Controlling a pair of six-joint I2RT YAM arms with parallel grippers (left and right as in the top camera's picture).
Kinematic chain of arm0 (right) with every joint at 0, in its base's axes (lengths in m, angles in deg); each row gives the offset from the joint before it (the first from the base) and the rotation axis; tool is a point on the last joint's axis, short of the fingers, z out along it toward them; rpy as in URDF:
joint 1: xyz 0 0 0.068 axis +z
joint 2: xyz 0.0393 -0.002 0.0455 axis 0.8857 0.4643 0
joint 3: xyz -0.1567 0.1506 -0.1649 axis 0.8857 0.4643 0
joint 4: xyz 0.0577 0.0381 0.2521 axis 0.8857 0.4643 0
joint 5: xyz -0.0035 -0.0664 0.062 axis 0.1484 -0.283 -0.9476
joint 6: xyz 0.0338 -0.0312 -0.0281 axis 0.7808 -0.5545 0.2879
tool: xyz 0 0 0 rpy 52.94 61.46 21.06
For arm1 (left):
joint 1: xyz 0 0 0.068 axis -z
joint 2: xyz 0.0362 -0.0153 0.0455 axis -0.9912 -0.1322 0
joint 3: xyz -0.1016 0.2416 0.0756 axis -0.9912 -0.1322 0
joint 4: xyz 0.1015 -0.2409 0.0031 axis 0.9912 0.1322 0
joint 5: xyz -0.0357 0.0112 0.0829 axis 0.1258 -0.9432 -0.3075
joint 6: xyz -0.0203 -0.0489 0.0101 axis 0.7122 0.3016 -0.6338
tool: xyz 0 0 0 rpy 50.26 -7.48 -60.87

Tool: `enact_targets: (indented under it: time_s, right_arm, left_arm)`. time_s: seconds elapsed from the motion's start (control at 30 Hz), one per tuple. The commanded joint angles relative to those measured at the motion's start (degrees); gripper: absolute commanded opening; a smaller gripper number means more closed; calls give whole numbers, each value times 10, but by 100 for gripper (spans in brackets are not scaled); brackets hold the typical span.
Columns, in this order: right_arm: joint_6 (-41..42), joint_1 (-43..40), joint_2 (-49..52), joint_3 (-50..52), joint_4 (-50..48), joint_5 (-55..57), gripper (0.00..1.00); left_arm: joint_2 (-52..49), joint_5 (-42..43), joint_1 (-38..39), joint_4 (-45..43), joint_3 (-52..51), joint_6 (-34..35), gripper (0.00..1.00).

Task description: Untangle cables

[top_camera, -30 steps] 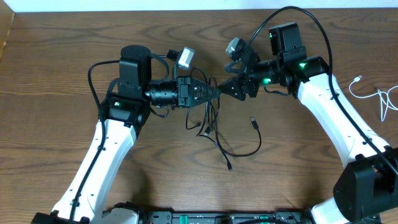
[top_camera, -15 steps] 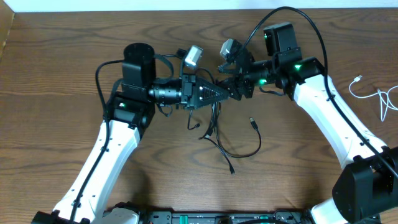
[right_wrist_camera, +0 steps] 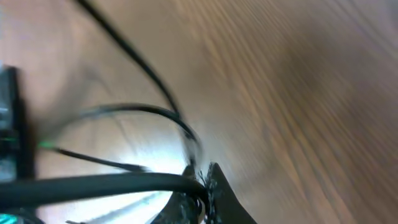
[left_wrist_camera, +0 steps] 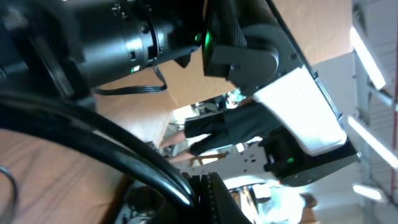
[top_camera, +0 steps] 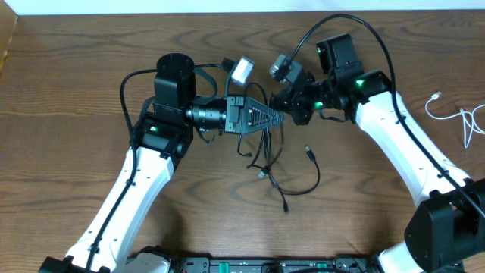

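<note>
My grippers are both holding black cables from one tangle, so I should pull my right gripper to the right in the overhead view and let go over the white cable (top_camera: 464,121).
A tangle of thin black cables (top_camera: 267,155) hangs from between my two grippers above the table's middle. One strand loops out to the right (top_camera: 314,180), and small plug ends (top_camera: 309,151) lie on the wood. My left gripper (top_camera: 280,117) points right and is shut on a black cable (left_wrist_camera: 134,163), which runs into its closed jaws (left_wrist_camera: 208,182). My right gripper (top_camera: 288,108) meets it tip to tip. It is shut on a black cable (right_wrist_camera: 93,184) that enters its jaws (right_wrist_camera: 204,179). A white cable (top_camera: 464,121) lies alone at the table's right edge.
The right arm's thick black wire (top_camera: 356,19) arches over its wrist, and the left arm's wire (top_camera: 127,87) curls beside its wrist. The right arm (left_wrist_camera: 298,106) fills much of the left wrist view. Bare wood (top_camera: 68,136) lies around the tangle.
My right gripper has shut on a black cable. My left gripper has shifted slightly right and the hanging tangle has moved with it.
</note>
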Motion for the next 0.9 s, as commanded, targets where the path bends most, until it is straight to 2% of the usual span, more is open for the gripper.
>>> enact_targets:
  time_s: [0.0, 0.1, 0.17, 0.2, 0.27, 0.33, 0.43, 0.53, 0.6, 0.67, 0.77, 0.87]
  right_arm:
    - [43, -13, 0, 3, 28, 150, 1]
    - [43, -21, -1, 3, 45, 158, 1]
    - [54, -31, -8, 2, 56, 158, 1]
    - [65, -33, -12, 2, 56, 158, 1]
    - [90, -37, -34, 0, 56, 158, 1]
    - [118, -45, -65, -7, 56, 170, 1]
    - [178, -77, -123, -30, 56, 256, 1]
    - [217, -129, -172, -57, 56, 361, 1]
    - [238, -172, -195, -78, 53, 404, 1]
    - [250, -230, -212, -103, 51, 409, 1]
    - [312, -316, -228, -123, 51, 402, 1]
    - [323, -359, -227, -123, 61, 348, 1]
  left_arm:
    - [4, -43, 1, 78, 7, -149, 8]
    - [4, -187, 1, 217, 7, -227, 16]
    - [4, -354, 1, 317, 7, -263, 18]
    - [4, -390, 1, 336, 7, -263, 24]
    - [4, -450, 1, 362, 7, -273, 26]
    - [4, -485, 1, 375, 7, -278, 26]
    - [4, -529, 1, 401, 7, -280, 24]
    - [4, -572, 1, 425, 7, -280, 13]
    - [4, -589, 1, 436, 7, -280, 10]
    - [4, -592, 1, 443, 4, -285, 8]
    - [4, -592, 1, 443, -2, -285, 8]
    - [4, -618, 1, 445, -5, -284, 8]
